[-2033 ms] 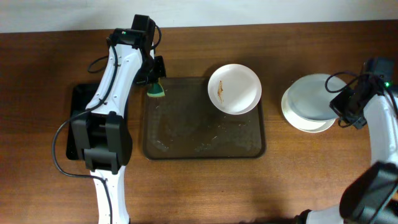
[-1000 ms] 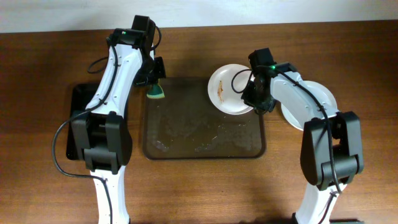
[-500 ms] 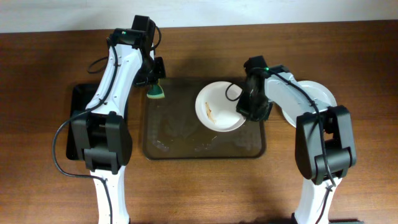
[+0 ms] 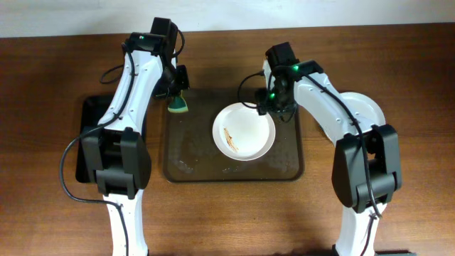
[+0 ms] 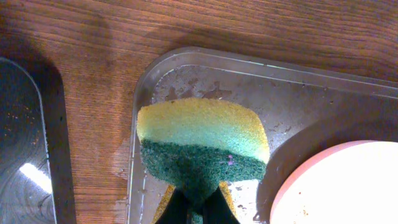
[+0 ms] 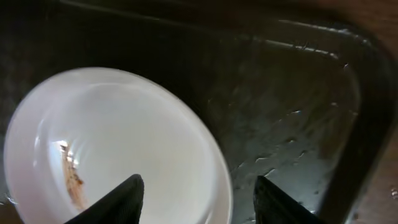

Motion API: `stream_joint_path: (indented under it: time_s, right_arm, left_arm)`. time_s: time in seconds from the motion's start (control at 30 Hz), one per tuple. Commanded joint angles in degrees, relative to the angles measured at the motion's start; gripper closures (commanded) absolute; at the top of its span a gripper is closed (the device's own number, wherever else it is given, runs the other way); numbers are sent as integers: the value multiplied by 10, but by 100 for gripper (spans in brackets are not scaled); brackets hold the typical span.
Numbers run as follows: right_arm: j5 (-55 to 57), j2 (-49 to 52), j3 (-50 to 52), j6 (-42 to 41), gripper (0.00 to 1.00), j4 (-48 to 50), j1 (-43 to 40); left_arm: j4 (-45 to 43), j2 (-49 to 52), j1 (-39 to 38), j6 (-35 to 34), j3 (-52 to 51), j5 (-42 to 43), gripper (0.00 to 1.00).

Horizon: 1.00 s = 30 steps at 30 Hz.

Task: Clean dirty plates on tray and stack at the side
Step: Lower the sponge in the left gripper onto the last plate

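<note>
I should next lower my right gripper and draw it slightly back onto the plate's rim nearest the stacked plates, because its open fingers are already on both sides of that rim.
One white plate (image 4: 244, 132) with a brown sauce streak lies flat in the middle of the brown tray (image 4: 186, 162). My right gripper (image 4: 269, 108) hangs open just above the plate's back right rim, and the right wrist view shows its fingers (image 6: 124, 199) spread over the plate (image 6: 112, 137) and gripping nothing. Over the tray's back left corner my left gripper (image 4: 175, 96) is shut on a yellow-green sponge (image 4: 178, 105), also seen in the left wrist view as the sponge (image 5: 199, 134) with the plate's edge (image 5: 348, 186) to its right. More white plates (image 4: 370, 114) are stacked on the table to the right, partly hidden by the right arm.
A smaller black tray (image 4: 88, 121) lies on the wooden table left of the brown tray, under the left arm. The tray floor (image 6: 292, 112) is wet, with crumbs.
The right gripper drew the plate from the tray's back right corner toward the middle, then opened and let it go. The left arm and sponge stayed still.
</note>
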State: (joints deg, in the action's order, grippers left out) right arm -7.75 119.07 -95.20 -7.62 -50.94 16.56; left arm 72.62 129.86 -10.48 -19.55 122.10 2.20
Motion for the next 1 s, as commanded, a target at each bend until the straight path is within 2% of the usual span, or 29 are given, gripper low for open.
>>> stream_joint_path:
  time_s: [0.0,0.17,0.2,0.27,0.3,0.37,0.4,0.43,0.53,0.67,0.83,0.97]
  right_arm:
    - [9,39,-6,63,48,-18,0]
    - [7,82,-6,79,64,-23,-1]
    - [7,87,-6,78,70,-22,-1]
    - [7,90,-5,73,89,-22,-1]
    - [6,90,-5,37,96,-22,-1]
    - [-18,90,-5,-30,96,-24,0]
    - [-55,90,-3,-124,96,-26,0]
    - [-56,90,3,-181,96,-27,3]
    - [-56,90,23,-261,96,-18,16]
    - [-54,90,69,-279,96,23,48]
    - [-54,90,71,-276,96,28,48]
    - [-54,90,71,-272,96,29,48]
  left_arm:
    - [-1,-2,2,-2,6,4,99]
    - [-1,-2,2,-2,6,4,99]
    - [-1,-2,2,-2,6,4,99]
    - [-1,-2,2,-2,6,4,99]
    - [-1,-2,1,-2,6,4,99]
    - [-1,-2,0,-2,6,4,99]
    - [0,-2,-4,-2,6,4,99]
    - [1,-2,-10,-1,6,4,99]
    - [0,-2,-26,-1,6,4,99]
    - [-1,13,-70,-1,6,-11,99]
    - [-25,56,-108,49,6,-18,99]
    - [-30,80,-103,97,6,-25,99]
